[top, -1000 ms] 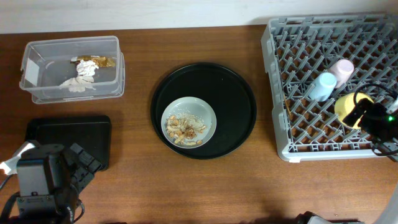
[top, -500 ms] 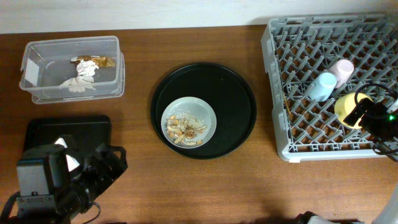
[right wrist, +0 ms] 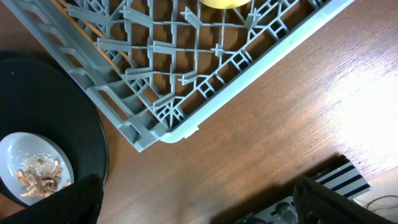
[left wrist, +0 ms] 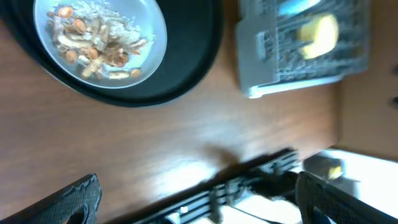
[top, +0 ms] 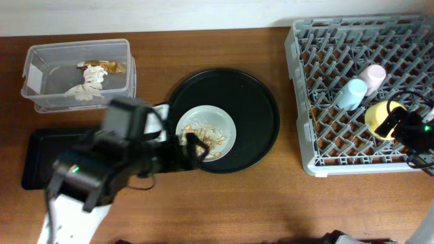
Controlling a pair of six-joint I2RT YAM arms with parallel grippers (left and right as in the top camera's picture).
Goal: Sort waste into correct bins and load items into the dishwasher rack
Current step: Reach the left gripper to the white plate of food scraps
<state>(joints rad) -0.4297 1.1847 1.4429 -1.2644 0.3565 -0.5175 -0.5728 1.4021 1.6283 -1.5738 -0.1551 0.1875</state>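
The part of the plate's rim facing the rack is clear of scraps, so the robot's left gripper will move down and to the right in the overhead view onto that part next.
The pale grey-green plate holds beige-brown food scraps and sits on the round black tray. My left gripper is open and empty high above the table, short of the plate. In the left wrist view the plate and scraps lie ahead. The grey dishwasher rack holds the blue cup, pink cup and yellow bowl. My right gripper is open high above the table, in front of the rack. The clear box holds white paper and the gold wrapper.
The shallow black tray lies at the left, partly under my left arm. The right wrist view shows the rack's corner, the round tray and the table's front edge. Bare wood lies between the round tray and the rack.
My left arm has swung from the front left corner up and right toward the plate's near edge, uncovering part of the shallow black tray. The right arm has not moved.
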